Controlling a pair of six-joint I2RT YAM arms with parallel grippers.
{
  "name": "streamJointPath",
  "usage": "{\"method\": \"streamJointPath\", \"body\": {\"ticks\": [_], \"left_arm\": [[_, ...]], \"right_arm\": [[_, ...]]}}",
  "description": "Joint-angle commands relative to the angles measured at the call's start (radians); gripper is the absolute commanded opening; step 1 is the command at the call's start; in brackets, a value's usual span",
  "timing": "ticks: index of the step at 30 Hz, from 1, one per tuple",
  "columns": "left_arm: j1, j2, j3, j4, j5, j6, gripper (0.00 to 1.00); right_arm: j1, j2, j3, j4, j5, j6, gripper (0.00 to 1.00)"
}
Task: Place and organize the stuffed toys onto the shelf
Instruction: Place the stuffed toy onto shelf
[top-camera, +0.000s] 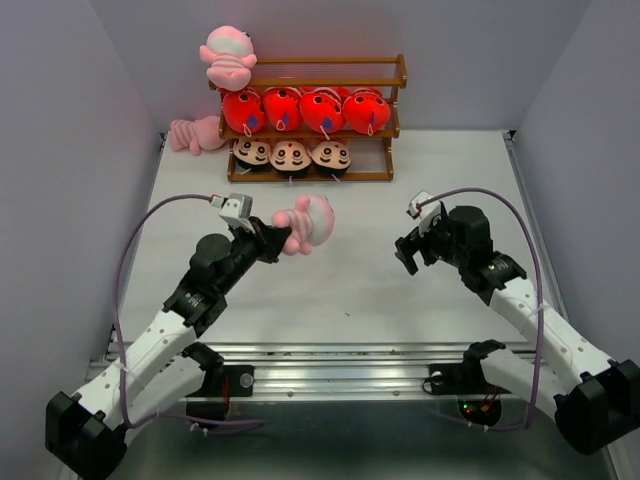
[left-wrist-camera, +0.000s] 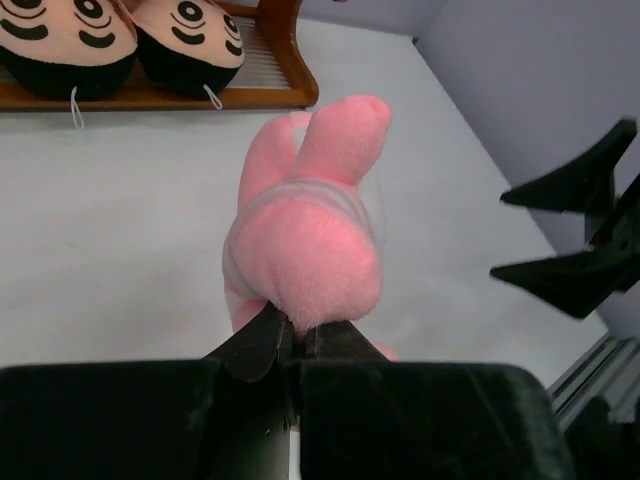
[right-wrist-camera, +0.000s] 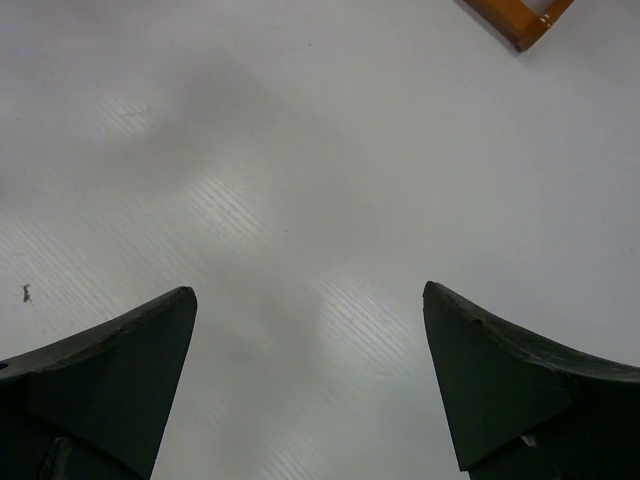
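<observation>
My left gripper should next rise outward to the top level's empty stretch (top-camera: 288, 74) and release its pink stuffed toy beside the pink stuffed toy already there.
My left gripper (top-camera: 281, 242) is shut on a pink striped frog toy (top-camera: 308, 222) and holds it above the table in front of the shelf; in the left wrist view my gripper (left-wrist-camera: 297, 338) pinches the toy (left-wrist-camera: 305, 235). The brown wooden shelf (top-camera: 398, 72) stands at the back. A second pink frog (top-camera: 230, 57) sits on its top tier at the left. Several red-orange fish (top-camera: 303, 110) fill the middle tier. Three black-haired boy dolls (top-camera: 291, 156) sit on the bottom tier. A third pink frog (top-camera: 194, 134) lies on the table left of the shelf. My right gripper (top-camera: 408, 254) is open and empty (right-wrist-camera: 310, 390).
Grey walls close in the white table (top-camera: 440, 190) on the left, right and back. A metal rail (top-camera: 340, 355) runs along the near edge by the arm bases. A corner of the shelf (right-wrist-camera: 515, 20) shows in the right wrist view.
</observation>
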Motion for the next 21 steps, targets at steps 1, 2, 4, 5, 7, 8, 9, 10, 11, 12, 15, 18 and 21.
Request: {"method": "streamJointPath", "body": {"ticks": [1, 2, 4, 5, 7, 8, 9, 10, 11, 12, 15, 18, 21], "left_arm": [[0.060, 0.113, 0.112, 0.225, 0.019, -0.288, 0.00], [0.060, 0.167, 0.132, 0.252, 0.010, -0.315, 0.00], [0.058, 0.207, 0.171, 0.353, -0.026, -0.406, 0.00], [0.060, 0.237, 0.181, 0.389, -0.047, -0.434, 0.00], [0.060, 0.267, 0.207, 0.469, -0.139, -0.522, 0.00], [0.060, 0.294, 0.216, 0.499, -0.197, -0.558, 0.00], [0.063, 0.308, 0.230, 0.522, -0.219, -0.611, 0.00], [0.063, 0.323, 0.238, 0.548, -0.236, -0.612, 0.00], [0.064, 0.357, 0.250, 0.567, -0.257, -0.642, 0.00], [0.063, 0.374, 0.267, 0.593, -0.292, -0.653, 0.00], [0.063, 0.449, 0.346, 0.633, -0.366, -0.667, 0.00], [0.067, 0.532, 0.452, 0.668, -0.455, -0.667, 0.00], [0.069, 0.612, 0.509, 0.717, -0.556, -0.665, 0.00]], "right_arm": [[-0.005, -0.014, -0.021, 0.108, -0.024, 0.086, 1.00], [-0.005, -0.016, -0.025, 0.108, -0.025, 0.086, 1.00], [-0.005, -0.023, -0.043, 0.107, -0.062, 0.089, 1.00], [-0.005, -0.027, -0.048, 0.107, -0.070, 0.087, 1.00], [-0.005, -0.027, -0.051, 0.108, -0.070, 0.082, 1.00], [-0.005, -0.021, -0.053, 0.107, -0.067, 0.078, 1.00], [-0.005, -0.017, -0.053, 0.105, -0.061, 0.063, 1.00], [-0.005, -0.014, -0.054, 0.100, -0.061, 0.046, 1.00], [-0.005, -0.010, -0.056, 0.094, -0.062, 0.026, 1.00], [-0.005, -0.007, -0.057, 0.081, -0.062, 0.007, 1.00], [-0.005, 0.006, -0.050, 0.026, -0.100, -0.055, 1.00], [-0.005, 0.003, -0.044, -0.045, -0.198, -0.163, 1.00], [-0.005, -0.020, -0.051, -0.055, -0.222, -0.183, 1.00]]}}
